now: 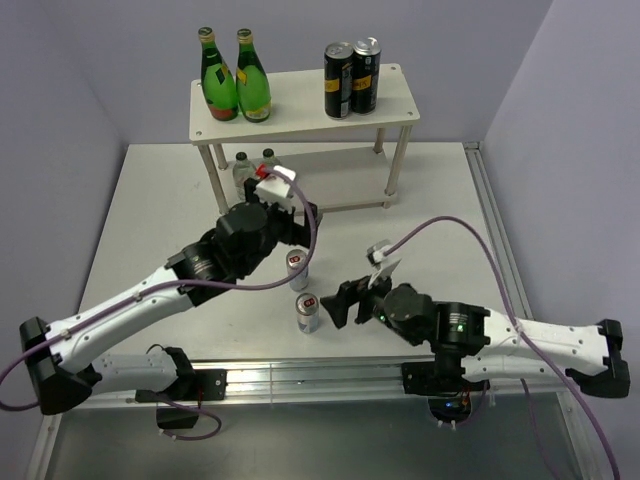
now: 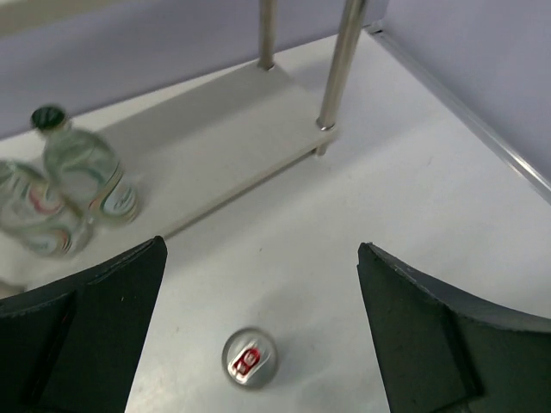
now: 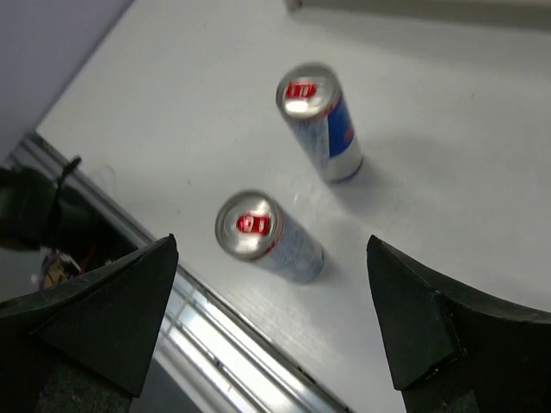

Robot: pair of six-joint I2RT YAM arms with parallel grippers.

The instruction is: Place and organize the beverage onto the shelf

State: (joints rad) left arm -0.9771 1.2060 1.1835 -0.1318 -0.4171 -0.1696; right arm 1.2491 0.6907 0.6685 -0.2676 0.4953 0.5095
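Note:
My right gripper needs to move down and to the left in the top view next, onto the nearer silver can, because the can stands below and beside my open fingers.
The cream-white shelf (image 1: 300, 100) stands at the back. Two black cans (image 1: 351, 78) stand on its top board at the right. Two squat clear bottles with green caps (image 1: 253, 166) stand on the lower board at the left, and they also show in the left wrist view (image 2: 86, 172). Two slim silver cans stand on the table, one farther (image 1: 297, 268) and one nearer (image 1: 308, 312). My left gripper (image 1: 303, 222) is open and empty above the farther can (image 2: 249, 358). My right gripper (image 1: 336, 302) is open and empty, just right of the nearer can (image 3: 263, 237).
Two tall green glass bottles (image 1: 235, 80) stand on the top board at the left. Metal shelf legs (image 2: 340, 69) rise at the lower board's corner. The table's front rail (image 3: 215, 335) runs close to the nearer can. The far can (image 3: 318, 120) stands behind it.

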